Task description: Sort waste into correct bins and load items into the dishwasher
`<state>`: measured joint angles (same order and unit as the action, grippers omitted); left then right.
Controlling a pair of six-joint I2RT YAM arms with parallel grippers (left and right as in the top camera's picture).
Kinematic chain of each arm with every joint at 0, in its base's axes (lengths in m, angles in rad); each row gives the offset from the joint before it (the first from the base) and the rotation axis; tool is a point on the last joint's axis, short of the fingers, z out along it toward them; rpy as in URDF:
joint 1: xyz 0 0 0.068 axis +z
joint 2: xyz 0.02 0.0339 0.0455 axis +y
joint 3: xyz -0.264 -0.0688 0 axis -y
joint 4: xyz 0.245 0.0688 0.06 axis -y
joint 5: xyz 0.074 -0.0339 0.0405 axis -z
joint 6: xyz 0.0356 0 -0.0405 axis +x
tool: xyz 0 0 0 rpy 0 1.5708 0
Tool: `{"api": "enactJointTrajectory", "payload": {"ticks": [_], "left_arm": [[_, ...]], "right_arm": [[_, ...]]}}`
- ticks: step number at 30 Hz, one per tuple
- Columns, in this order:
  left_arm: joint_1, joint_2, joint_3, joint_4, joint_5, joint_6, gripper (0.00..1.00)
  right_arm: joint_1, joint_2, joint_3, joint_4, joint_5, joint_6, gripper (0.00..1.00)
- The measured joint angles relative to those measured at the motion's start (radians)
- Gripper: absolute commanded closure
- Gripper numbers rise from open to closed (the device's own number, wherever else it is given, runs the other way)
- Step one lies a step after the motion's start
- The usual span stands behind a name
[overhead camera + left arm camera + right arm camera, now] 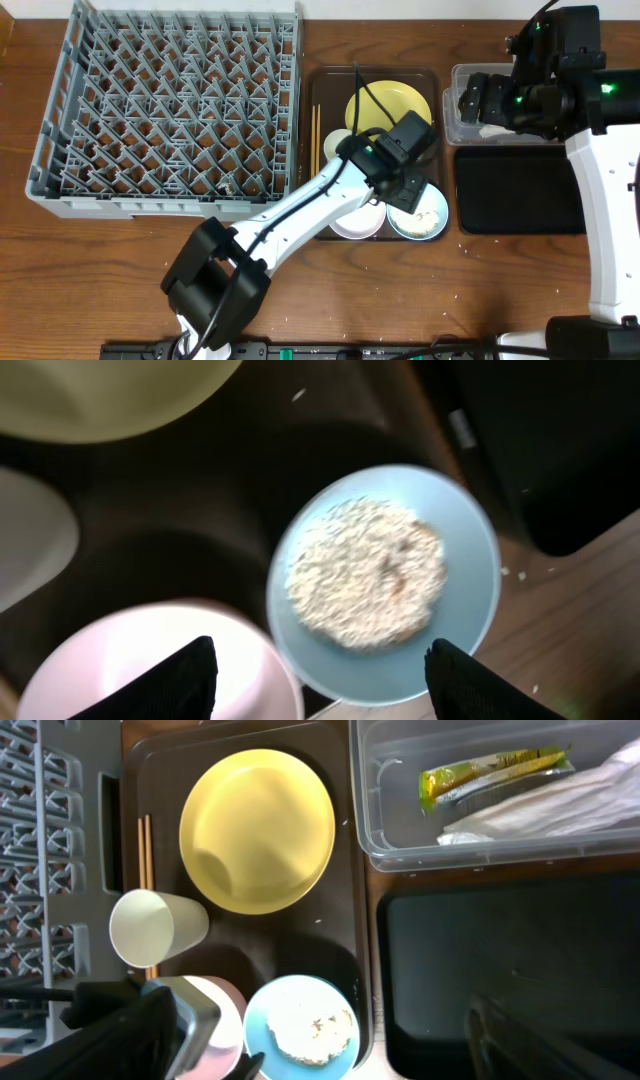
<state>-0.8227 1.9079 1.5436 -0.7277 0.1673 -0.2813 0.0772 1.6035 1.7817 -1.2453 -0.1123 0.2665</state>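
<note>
The light blue bowl is beside the pink bowl. My right gripper should next move back from the clear tub and go down onto the rim of the light blue bowl that holds rice (365, 572).
My left gripper (330, 682) is open and empty, low over the near rim of the light blue bowl (470, 540), which holds the heap of rice (365, 572). The pink bowl (130, 660) sits beside it on the left. In the overhead view the left gripper (405, 192) hovers over the blue bowl (420, 222). My right gripper (478, 103) is open and empty, high above the clear tub (385, 840). The tub holds the snack wrapper (490, 770) and white scraps (560, 805). The yellow plate (257, 830), cup (150, 927) and chopsticks (145, 850) lie on the brown tray (325, 85).
The grey dish rack (170, 105) fills the left of the table. The black tray (520, 190) lies right of the brown tray, just in front of the clear tub (458, 130). A few rice grains dot the wood by the blue bowl.
</note>
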Motion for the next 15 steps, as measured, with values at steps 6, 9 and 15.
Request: {"api": "enactJointTrajectory", "payload": {"ticks": [6,9,15], "left_arm": [[0.121,-0.077,0.006,-0.18,0.01,-0.091,0.31],[0.219,-0.175,0.008,-0.247,0.01,-0.141,0.31],[0.443,-0.4,0.03,-0.29,-0.018,-0.191,0.31]], "right_arm": [[0.044,0.016,-0.034,0.005,-0.007,0.041,0.23],[0.089,0.02,-0.11,0.027,-0.011,0.087,0.33],[0.202,0.029,-0.336,0.146,-0.021,0.248,0.5]]}}
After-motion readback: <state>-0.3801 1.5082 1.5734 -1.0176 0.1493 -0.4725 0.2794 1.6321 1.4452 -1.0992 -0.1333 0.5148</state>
